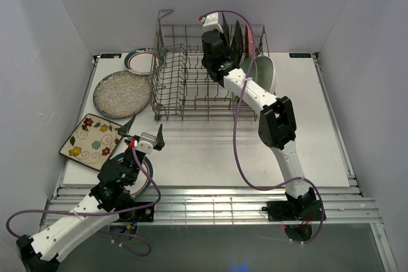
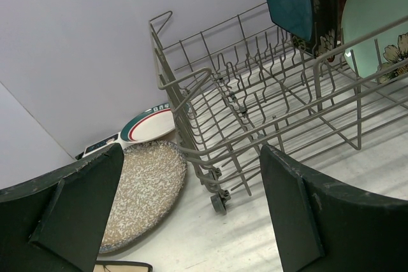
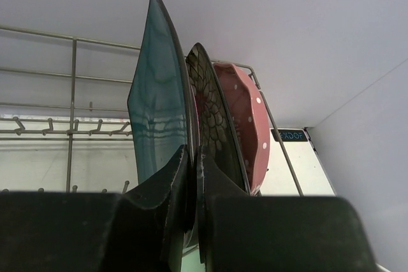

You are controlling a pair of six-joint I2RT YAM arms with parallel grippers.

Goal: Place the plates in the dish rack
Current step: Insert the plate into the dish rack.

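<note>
The teal square plate (image 3: 159, 113) is still held too high, so I next need to lower it with my right gripper into the dish rack's wires beside the black floral plate and let go of it.
The grey wire dish rack (image 1: 191, 87) stands at the back middle. My right gripper (image 1: 224, 37) reaches into its right end and is shut on the rim of the upright teal square plate (image 3: 159, 113). This plate stands close beside the black floral plate (image 3: 213, 125) and the pink plate (image 3: 245, 125). A mint round plate (image 2: 376, 23) and a white plate (image 1: 266, 71) stand at the rack's right side. My left gripper (image 1: 143, 137) is open and empty, above a green-and-red-rimmed plate (image 1: 141, 171) near the front left.
Left of the rack lie a speckled grey round plate (image 1: 121, 92), a second rimmed plate (image 1: 141, 58) behind it, and a cream flowered square plate (image 1: 91, 138). The rack's tall looped handle (image 1: 164, 14) rises at its back left corner. White walls enclose the table.
</note>
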